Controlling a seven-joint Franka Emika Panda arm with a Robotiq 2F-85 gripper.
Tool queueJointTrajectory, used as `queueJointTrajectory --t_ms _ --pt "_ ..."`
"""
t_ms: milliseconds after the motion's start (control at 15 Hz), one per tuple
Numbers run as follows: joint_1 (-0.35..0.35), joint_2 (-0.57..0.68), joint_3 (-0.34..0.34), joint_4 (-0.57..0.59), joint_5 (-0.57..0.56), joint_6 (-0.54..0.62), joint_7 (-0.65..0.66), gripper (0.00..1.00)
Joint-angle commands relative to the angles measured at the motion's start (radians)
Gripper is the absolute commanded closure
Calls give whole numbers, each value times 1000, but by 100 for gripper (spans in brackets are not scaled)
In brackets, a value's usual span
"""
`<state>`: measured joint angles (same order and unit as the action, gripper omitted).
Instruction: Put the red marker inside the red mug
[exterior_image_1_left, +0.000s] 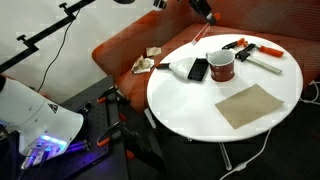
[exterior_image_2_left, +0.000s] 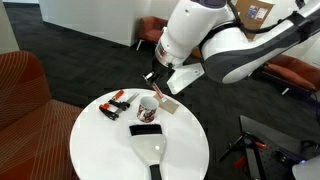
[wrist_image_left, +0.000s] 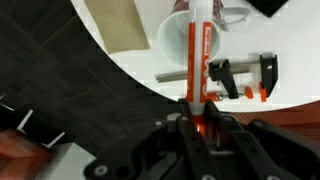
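The marker's end is still above the mug's rim, so my gripper needs to tilt, lower the marker into the red mug's pale opening (exterior_image_1_left: 221, 57) (wrist_image_left: 178, 42) below it and let the marker go.
My gripper (wrist_image_left: 195, 112) is shut on the red marker (wrist_image_left: 196, 55), a slim red pen with a whitish section that sticks out ahead of the jaws. In the wrist view the marker's far end lies over the pale opening of the red mug (wrist_image_left: 171, 45). The dark red mug with a white patch stands on the white round table in both exterior views (exterior_image_1_left: 221, 66) (exterior_image_2_left: 148, 108). The gripper (exterior_image_2_left: 158, 82) hangs just above the mug; in an exterior view it is at the top edge (exterior_image_1_left: 204, 12).
A white dustpan-like object (exterior_image_1_left: 198, 69) with a black end lies beside the mug. A red-and-black clamp lies behind it. A tan square pad (exterior_image_1_left: 251, 105) lies on the table (exterior_image_1_left: 180, 100). An orange-red sofa (exterior_image_1_left: 120, 50) stands behind the table.
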<state>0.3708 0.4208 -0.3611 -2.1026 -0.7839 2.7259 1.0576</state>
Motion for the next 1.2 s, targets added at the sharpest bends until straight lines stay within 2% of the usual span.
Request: queueJointTrajectory --t_ms 0,200,267,333,533,600,733,1133 --pt "114 43 -122 64 -195 -13 266 95" --pt "166 64 -168 88 -299 -59 415 95" --pt "127 40 -137 55 -257 -16 344 95" --pt "132 44 -140 57 -262 -19 356 81" --pt "131 47 -139 56 -262 -18 356 81" --pt "130 47 -139 56 -262 -18 356 95" --pt "168 78 -181 86 -332 -38 458 95" --pt "220 182 -239 158 -514 -44 758 95"
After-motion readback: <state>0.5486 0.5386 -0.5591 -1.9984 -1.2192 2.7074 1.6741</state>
